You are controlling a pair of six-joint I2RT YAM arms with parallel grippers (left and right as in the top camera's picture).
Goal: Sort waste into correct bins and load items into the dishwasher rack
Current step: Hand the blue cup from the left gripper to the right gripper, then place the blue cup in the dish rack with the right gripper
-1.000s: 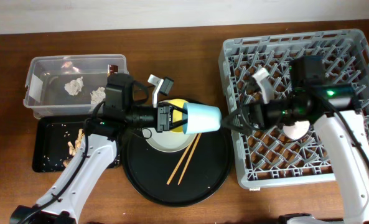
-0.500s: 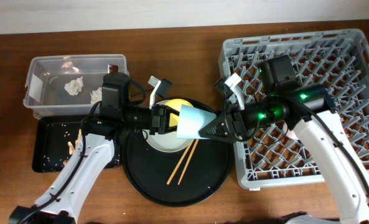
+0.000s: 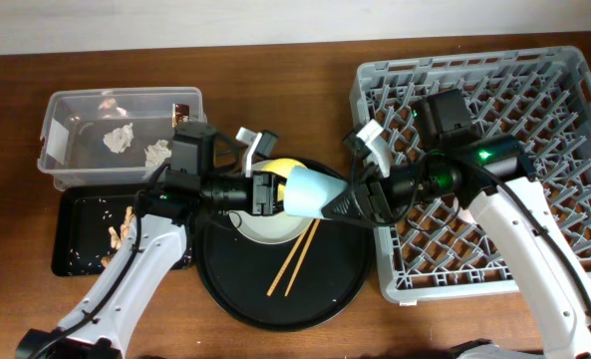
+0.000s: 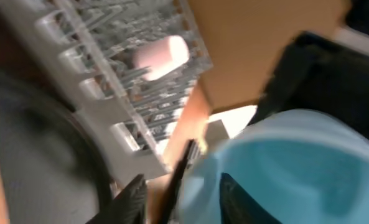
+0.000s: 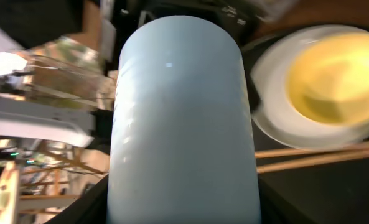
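Note:
Next I will swing my right gripper over the rack (image 3: pixel 534 100), tilt and lower beside the pink cup, as the rack lies to its right in the overhead view.
The light blue cup (image 3: pixel 315 192) hangs on its side over the round black tray (image 3: pixel 235 289), between both grippers. My left gripper (image 3: pixel 275 191) has opened around its rim, one finger inside the cup (image 4: pixel 284 168) and one outside (image 4: pixel 183 199). My right gripper (image 3: pixel 350 204) is closed on the cup's body (image 5: pixel 184 124), a finger on each side (image 5: pixel 184 208). The yellow bowl (image 3: pixel 283 165) sits on the white plate (image 3: pixel 265 227), with the chopsticks (image 3: pixel 295 257) beside it. The pink cup (image 4: pixel 162 55) lies in the grey rack (image 3: pixel 534 100).
The clear tub (image 3: pixel 76 110) at the back left holds white tissue scraps (image 3: pixel 121 138) and a brown wrapper (image 3: pixel 182 110). The shallow black tray (image 3: pixel 71 229) in front of it holds beige crumbs (image 3: pixel 116 234). The rack fills the right side.
My right gripper left the rack, swung left to the cup held out by my left gripper, and now grips its body. The cup has barely moved in the last half second.

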